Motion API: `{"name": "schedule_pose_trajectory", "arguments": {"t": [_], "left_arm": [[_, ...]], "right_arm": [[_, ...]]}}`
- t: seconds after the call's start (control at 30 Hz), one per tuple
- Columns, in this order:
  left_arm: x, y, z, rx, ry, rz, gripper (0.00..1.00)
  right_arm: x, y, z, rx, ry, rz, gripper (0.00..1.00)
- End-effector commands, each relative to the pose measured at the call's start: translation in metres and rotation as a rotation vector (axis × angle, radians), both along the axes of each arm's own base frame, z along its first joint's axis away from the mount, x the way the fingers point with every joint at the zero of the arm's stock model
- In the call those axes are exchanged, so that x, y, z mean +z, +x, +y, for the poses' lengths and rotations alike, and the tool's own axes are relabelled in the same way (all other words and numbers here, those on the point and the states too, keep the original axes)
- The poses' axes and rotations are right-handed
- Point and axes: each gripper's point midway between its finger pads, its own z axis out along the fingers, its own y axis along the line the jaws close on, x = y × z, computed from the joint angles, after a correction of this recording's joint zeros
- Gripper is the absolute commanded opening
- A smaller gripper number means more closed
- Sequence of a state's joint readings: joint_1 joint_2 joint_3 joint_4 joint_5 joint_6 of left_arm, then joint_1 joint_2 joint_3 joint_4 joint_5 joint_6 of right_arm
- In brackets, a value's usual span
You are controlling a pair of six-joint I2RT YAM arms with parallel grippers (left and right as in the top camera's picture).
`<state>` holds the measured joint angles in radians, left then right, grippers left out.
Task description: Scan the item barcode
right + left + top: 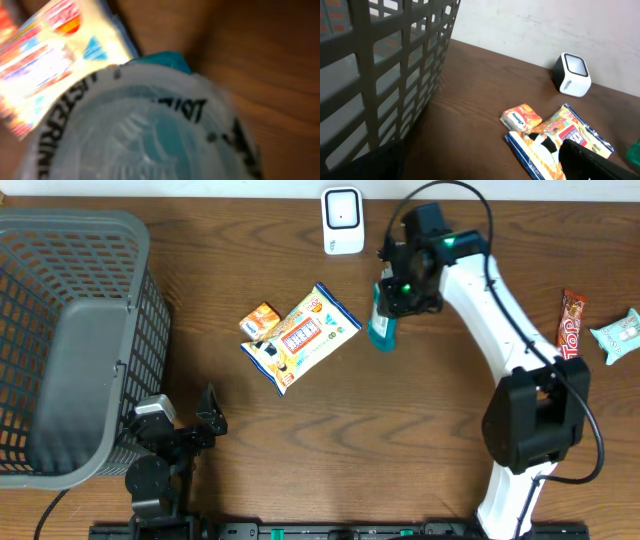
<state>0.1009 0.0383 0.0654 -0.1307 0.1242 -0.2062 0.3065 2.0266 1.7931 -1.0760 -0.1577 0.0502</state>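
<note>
The bottle (383,326) needs to go past the scanner, then across to bare tabletop beyond the candy bar, right of my right gripper in the overhead view, for release.
A teal mouthwash bottle (383,326) hangs just right of the snack bag, below and to the right of the white barcode scanner (343,220). My right gripper (402,292) is shut on its upper end. In the right wrist view the bottle (150,130) fills the frame, blurred, with black lettering on its clear wrap, and hides the fingers. My left gripper (187,423) rests near the front left by the basket, open with nothing in it; its dark fingertips (592,161) show at the bottom corners of the left wrist view. The scanner (572,75) stands by the back wall.
A grey plastic basket (70,340) fills the left side. A yellow and blue snack bag (300,338) and a small orange box (260,319) lie mid-table. A red candy bar (571,323) and a pale teal packet (618,335) lie at the far right.
</note>
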Motion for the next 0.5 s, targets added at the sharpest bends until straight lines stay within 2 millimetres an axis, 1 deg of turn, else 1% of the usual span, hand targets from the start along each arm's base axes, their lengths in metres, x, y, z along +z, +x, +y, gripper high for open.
{"name": "schedule_pose_trajectory", "arguments": {"t": [0.0, 0.13, 0.37, 0.47], "left_arm": [[-0.014, 0.0, 0.0, 0.003, 0.0, 0.033, 0.98], [-0.014, 0.0, 0.0, 0.003, 0.0, 0.033, 0.98], [-0.014, 0.0, 0.0, 0.003, 0.0, 0.033, 0.98], [-0.014, 0.0, 0.0, 0.003, 0.0, 0.033, 0.98]], "right_arm": [[0.056, 0.031, -0.023, -0.154, -0.199, -0.244, 0.01], [0.084, 0.054, -0.032, -0.226, -0.324, -0.413, 0.01], [0.112, 0.088, -0.031, -0.269, -0.368, -0.612, 0.01], [0.124, 0.104, -0.033, -0.291, -0.423, -0.707, 0.01]]}}
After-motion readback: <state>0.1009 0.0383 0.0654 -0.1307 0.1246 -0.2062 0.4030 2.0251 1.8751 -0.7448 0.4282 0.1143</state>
